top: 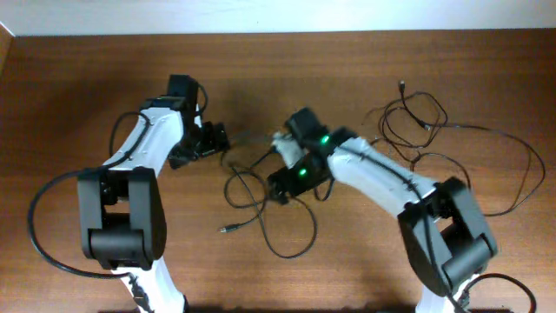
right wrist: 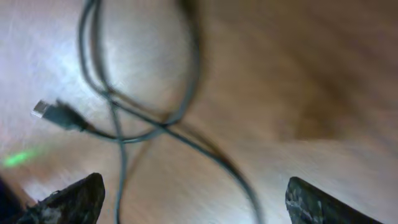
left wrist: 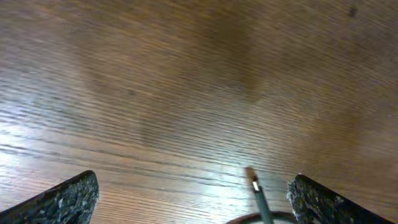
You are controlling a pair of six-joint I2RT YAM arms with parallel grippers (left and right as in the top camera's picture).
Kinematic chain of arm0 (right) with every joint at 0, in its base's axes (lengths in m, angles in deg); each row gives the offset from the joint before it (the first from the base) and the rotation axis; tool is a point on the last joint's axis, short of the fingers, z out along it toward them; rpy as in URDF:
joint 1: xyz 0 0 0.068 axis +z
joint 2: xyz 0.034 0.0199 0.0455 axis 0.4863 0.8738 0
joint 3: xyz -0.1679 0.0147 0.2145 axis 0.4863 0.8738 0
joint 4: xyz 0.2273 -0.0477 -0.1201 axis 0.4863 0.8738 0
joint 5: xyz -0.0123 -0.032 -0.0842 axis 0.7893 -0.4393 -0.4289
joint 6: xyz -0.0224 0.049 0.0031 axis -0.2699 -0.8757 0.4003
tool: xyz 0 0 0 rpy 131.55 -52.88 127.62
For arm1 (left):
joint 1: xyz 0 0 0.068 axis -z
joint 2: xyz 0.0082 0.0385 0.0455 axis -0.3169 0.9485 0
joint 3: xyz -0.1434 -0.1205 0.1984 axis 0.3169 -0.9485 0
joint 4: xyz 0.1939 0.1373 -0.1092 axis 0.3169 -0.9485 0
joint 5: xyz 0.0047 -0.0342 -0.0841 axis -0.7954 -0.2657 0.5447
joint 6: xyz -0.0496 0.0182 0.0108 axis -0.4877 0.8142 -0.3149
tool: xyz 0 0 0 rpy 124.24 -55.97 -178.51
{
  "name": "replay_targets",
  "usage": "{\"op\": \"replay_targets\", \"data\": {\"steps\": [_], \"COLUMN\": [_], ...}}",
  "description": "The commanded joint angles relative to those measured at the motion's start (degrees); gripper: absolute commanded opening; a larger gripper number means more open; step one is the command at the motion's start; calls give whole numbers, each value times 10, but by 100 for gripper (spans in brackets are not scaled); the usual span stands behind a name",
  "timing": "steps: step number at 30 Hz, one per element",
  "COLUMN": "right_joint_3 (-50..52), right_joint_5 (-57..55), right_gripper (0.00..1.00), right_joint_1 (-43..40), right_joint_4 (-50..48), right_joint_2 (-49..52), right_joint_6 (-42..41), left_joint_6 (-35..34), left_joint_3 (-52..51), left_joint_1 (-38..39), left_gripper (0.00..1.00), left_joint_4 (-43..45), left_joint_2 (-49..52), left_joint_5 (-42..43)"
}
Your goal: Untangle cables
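My right gripper lowers next, fingers open, onto the crossing cable pieces of the middle tangle [right wrist: 164, 126], since several cable runs meet there just beyond its open fingers.
Thin black cables lie on the wooden table. One tangle of loops [top: 248, 187] sits in the middle, with a plug end [top: 223, 229] at the front. A second tangle [top: 417, 122] lies at the back right, with a long loop [top: 521, 174] reaching right. My left gripper [top: 213, 139] is open just left of the middle tangle. In the left wrist view a cable tip [left wrist: 254, 183] lies between the open fingers [left wrist: 193, 186], near the right one. My right gripper [top: 280, 184] is open over the middle tangle. The right wrist view shows crossing cables [right wrist: 118, 134] and a plug [right wrist: 46, 111] beyond the fingers [right wrist: 193, 193].
The table's far edge [top: 278, 35] meets a pale wall at the back. The thicker arm cable [top: 39, 226] loops out at the front left. The two arm bases stand at the front edge.
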Motion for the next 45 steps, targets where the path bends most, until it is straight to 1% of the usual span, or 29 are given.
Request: {"op": "replay_targets", "data": {"steps": [1, 2, 6, 8, 10, 12, 16, 17, 18, 19, 20, 21, 23, 25, 29, 32, 35, 37, 40, 42, 45], "right_joint_3": [39, 49, 99, 120, 134, 136, 137, 137, 137, 137, 137, 137, 137, 135, 97, 79, 73, 73, 73, 73, 73], "right_joint_5": [-26, -59, -251, -275, -275, -278, -290, -289, -289, -289, -284, -274, -252, -252, -252, -255, -327, -345, -345, -344, -340], "right_gripper": [93, 93, 93, 92, 91, 86, 55, 51, 45, 34, 18, 4, 4, 4, 4, 4, 4, 4, 4, 4, 4], "right_joint_1": [60, 78, 147, 155, 155, 155, 155, 155, 155, 155, 155, 155, 155, 154, 154, 154, 148, 119, 23, -39, -138], "right_joint_4": [-84, -110, -204, -235, -256, -258, -258, -257, -255, -255, -252, -251, -245, -222, -128, -91, -53, -28, 28, 80, 155], "right_joint_2": [-11, -11, -10, -10, -7, 0, 9, 9, 9, 9, 9, 9, 7, -20, -142, -233, -338, -394, -469, -484, -462], "right_joint_6": [-2, -2, -2, -2, -26, -31, -31, -31, -31, -31, -31, -31, -31, -31, -33, -33, -33, -33, -38, -59, -59], "left_joint_6": [-15, -15, -15, -15, -15, -15, -15, -15, -15, -15, -15, -15, -15, -15, -15, -15, -15, -15, -15, -15, -15], "left_joint_3": [-3, -3, -3, -3, -3, -3, -3, -3, -3, -3, -3, -3, -3, -3, -3, -3, -3, -3, -3, -3, -3], "left_joint_1": [-5, -5, -5, -5, -5, -5, -5, -5, -5, -5, -5, -5, -5, -5, -5, -5, -5, -5, -5, -5, -5], "left_gripper": [99, 99, 99, 99, 99, 99, 99, 99, 99, 99, 99, 99, 99, 99, 99, 99, 99, 99, 99, 99, 99], "left_joint_4": [-5, -5, -7, -9, -9, -10, -11, -11, -11, -11, -11, -11, -11, -11, -11, -11, -11, -10, -11, -11, -11], "left_joint_2": [5, 5, 5, 5, 5, 5, 5, 5, 5, 5, 5, 5, 5, 5, 5, 5, 5, 5, 5, 5, 5], "left_joint_5": [16, 16, 16, 16, 16, 16, 16, 16, 16, 16, 16, 16, 16, 16, 16, 16, 16, 16, 16, 16, 16]}}
